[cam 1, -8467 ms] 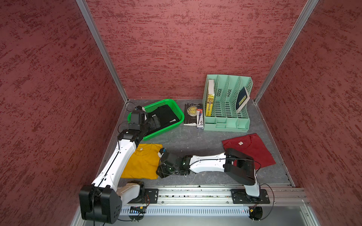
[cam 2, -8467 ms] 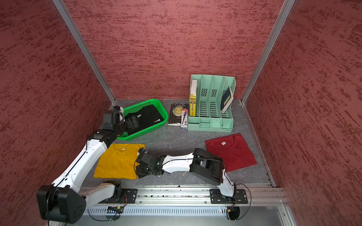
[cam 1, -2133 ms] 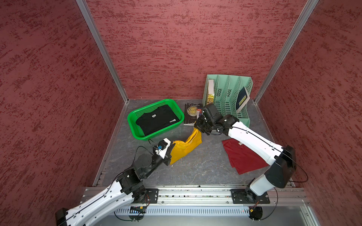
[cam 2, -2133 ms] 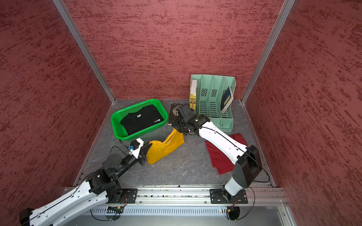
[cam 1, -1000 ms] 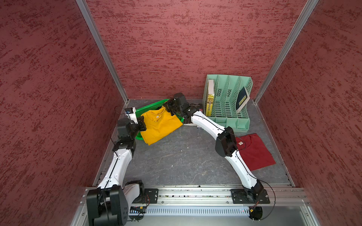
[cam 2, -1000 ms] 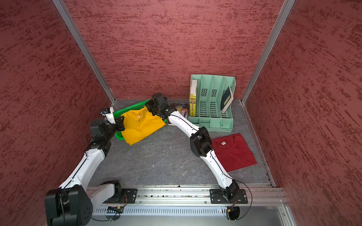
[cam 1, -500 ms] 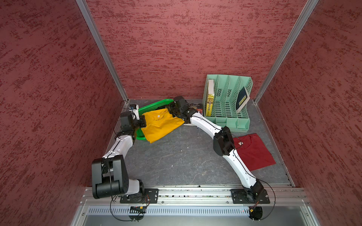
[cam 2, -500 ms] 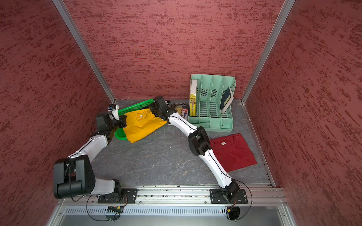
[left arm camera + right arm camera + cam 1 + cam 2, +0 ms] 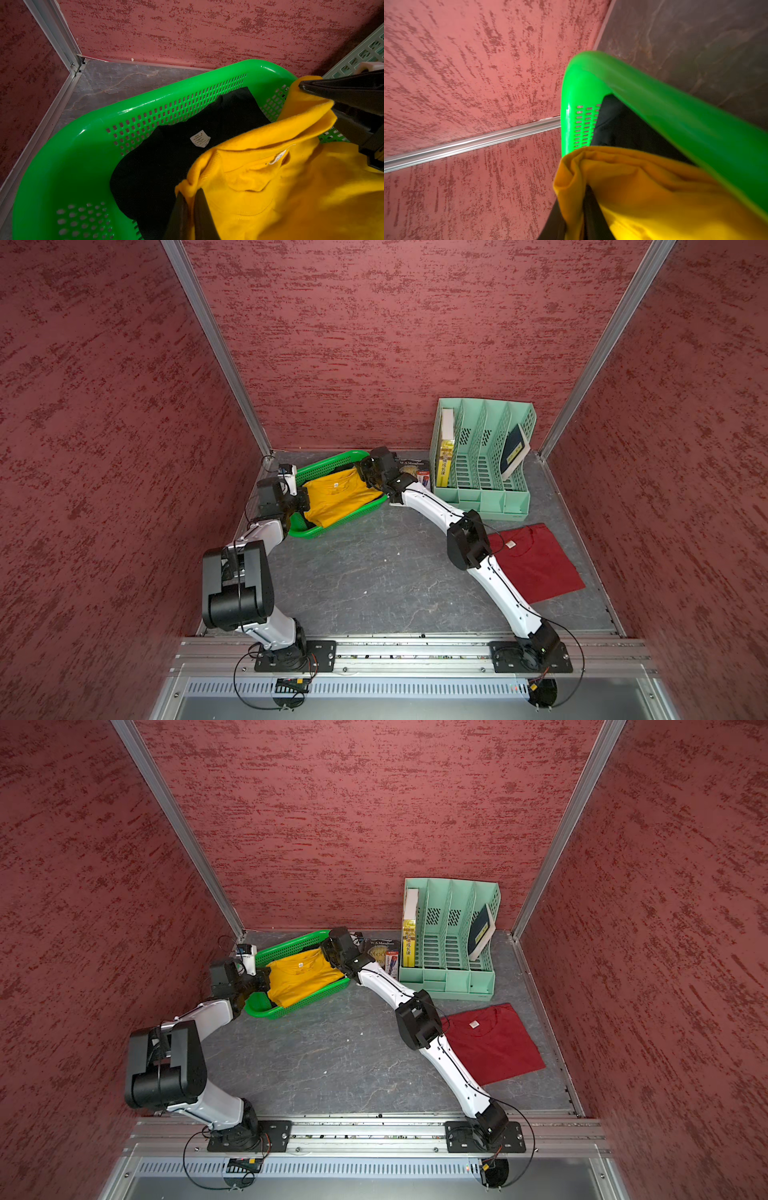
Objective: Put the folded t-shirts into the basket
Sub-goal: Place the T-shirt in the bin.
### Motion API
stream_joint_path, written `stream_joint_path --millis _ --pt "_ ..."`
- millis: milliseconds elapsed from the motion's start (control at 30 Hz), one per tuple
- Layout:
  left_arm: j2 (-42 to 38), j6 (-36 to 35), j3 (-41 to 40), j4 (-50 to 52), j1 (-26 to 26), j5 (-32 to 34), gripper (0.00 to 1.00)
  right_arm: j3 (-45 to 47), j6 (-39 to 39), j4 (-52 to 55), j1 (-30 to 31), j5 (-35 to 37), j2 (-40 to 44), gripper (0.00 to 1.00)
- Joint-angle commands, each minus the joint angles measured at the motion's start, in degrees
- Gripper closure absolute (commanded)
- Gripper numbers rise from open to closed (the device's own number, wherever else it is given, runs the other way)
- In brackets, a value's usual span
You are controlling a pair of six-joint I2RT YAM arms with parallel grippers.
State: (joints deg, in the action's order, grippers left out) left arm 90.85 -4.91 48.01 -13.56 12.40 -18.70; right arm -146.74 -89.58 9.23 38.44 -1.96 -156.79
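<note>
The black t-shirt's still uncovered strip [image 9: 343, 467] [image 9: 172, 150] lies outward of my left gripper, so I should carry the yellow shirt's collar-side corner outward over it and release the cloth.
The mustard yellow t-shirt [image 9: 338, 499] lies spread in the green basket [image 9: 328, 462] at the back left, on top of the black t-shirt [image 9: 166, 158] with its white label. My left gripper [image 9: 190, 192] is shut on the yellow shirt's collar-side corner at the basket's left end. At the basket's right end my right gripper [image 9: 574, 193] has its narrow jaws pinching the opposite corner of the yellow cloth. The dark red t-shirt [image 9: 536, 564] lies flat on the floor at the right, partly under the right arm.
A mint-green file organiser [image 9: 482, 472] with books stands at the back right. A book and a small box [image 9: 415, 470] lie between it and the basket. The basket sits close to the back left corner walls.
Both grippers have carried the yellow t-shirt backward and down; it now lies inside the basket rather than hanging over its front rim. The left arm has reached toward the back, its elbow moving toward the basket.
</note>
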Motion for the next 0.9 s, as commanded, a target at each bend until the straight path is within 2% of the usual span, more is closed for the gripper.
stream_joint_path --millis 0,267,400,500,533,567,600,700,867 --pt "1.3 -1.3 2.5 -2.2 0.6 -0.9 1.0 -2.2 -0.6 -3.9 -0.6 2.4 -1.3 0.83" --pt "4.2 -3.0 6.4 1.7 1.3 0.4 1.0 -2.3 -1.7 -5.5 -0.8 2.0 -2.6 0.8" --pt "4.4 -3.5 7.0 2.3 1.5 0.1 1.0 -2.3 -1.1 -6.4 -0.7 2.0 -3.0 0.69" --pt "4.7 -4.1 7.6 3.6 1.6 0.4 0.98 -2.4 0.3 -7.1 -0.9 1.5 -3.1 0.67" --pt "5.1 -4.4 8.4 4.9 1.5 0.8 0.78 -2.3 0.6 -7.1 -1.0 0.8 -2.9 0.64" --pt "5.7 -4.7 9.6 7.4 1.4 1.5 0.54 -2.3 1.1 -7.3 -1.1 0.2 -2.7 0.63" --pt "6.4 -5.1 11.2 10.4 1.3 2.0 0.44 -2.1 1.6 -7.2 -1.3 -0.4 -2.3 0.61" --pt "8.1 -4.6 14.4 15.5 1.3 3.8 0.42 0.6 3.4 -7.8 -1.7 -1.4 0.2 0.58" --pt "4.7 -3.7 12.8 13.2 1.4 7.2 0.4 9.2 12.5 -7.2 -2.0 -3.7 8.7 0.59"
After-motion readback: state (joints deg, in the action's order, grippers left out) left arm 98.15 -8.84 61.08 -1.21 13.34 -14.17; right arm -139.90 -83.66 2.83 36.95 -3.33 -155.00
